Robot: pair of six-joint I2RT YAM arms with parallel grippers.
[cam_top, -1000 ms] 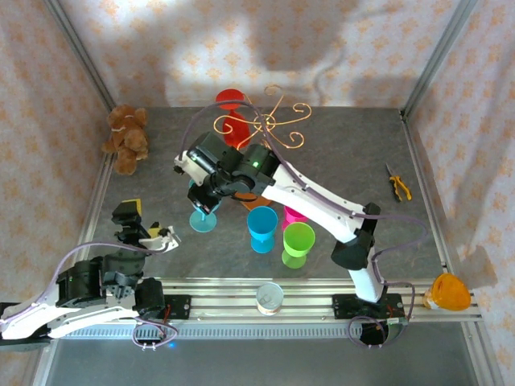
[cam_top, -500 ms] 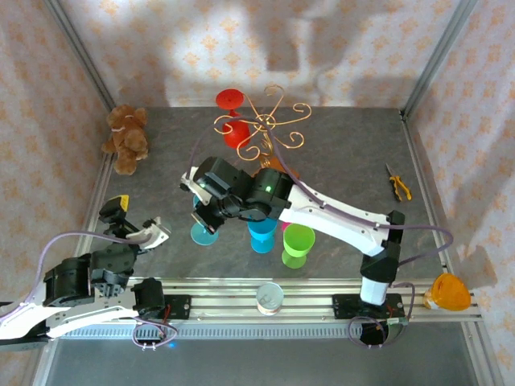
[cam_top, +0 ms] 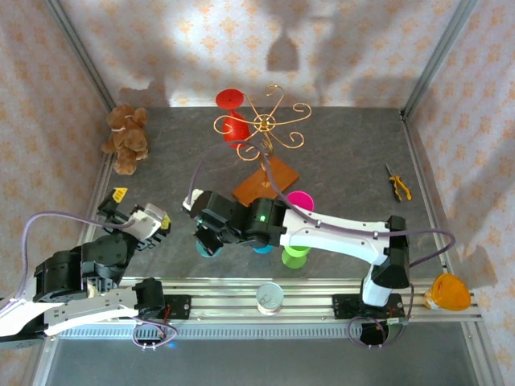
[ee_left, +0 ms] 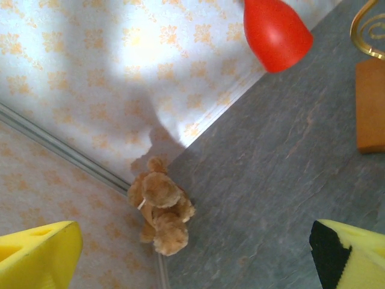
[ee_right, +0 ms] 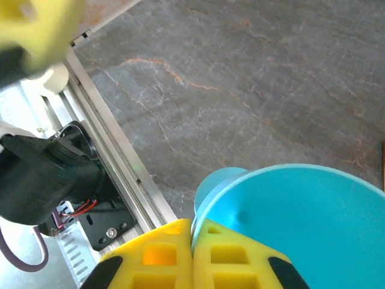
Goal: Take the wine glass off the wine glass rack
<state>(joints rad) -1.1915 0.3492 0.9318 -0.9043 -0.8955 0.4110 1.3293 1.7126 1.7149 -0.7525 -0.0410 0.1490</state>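
Next, my right gripper moves toward the green cup, lowers the teal glass foot-first, then releases the glass's rim, since the bare tabletop lies below the gripper that way.
My right gripper [ee_right: 192, 241] is shut on the rim of a teal wine glass [ee_right: 301, 229], whose round foot [ee_right: 216, 186] shows below the bowl. From above, this gripper [cam_top: 211, 233] holds the teal glass [cam_top: 207, 248] over the table's near left part, well clear of the wine glass rack [cam_top: 265, 125]. The rack is gold wire on a wooden base [cam_top: 265, 181]. A red wine glass [cam_top: 233, 121] hangs on the rack's left side. My left gripper [cam_top: 138, 211] is open and empty, pointing toward the table beside the teddy bear.
A teddy bear [cam_top: 126, 138] sits in the far left corner. A green cup [cam_top: 296, 245] and a pink cup [cam_top: 299, 201] stand beside the right arm. A tin [cam_top: 269, 297] rests on the front rail, pliers [cam_top: 397, 183] lie at right, and an orange object [cam_top: 449, 292] sits outside the frame.
My right gripper has carried the teal glass toward the near edge and lower. The left arm has swung, lifting its open gripper slightly up and left.
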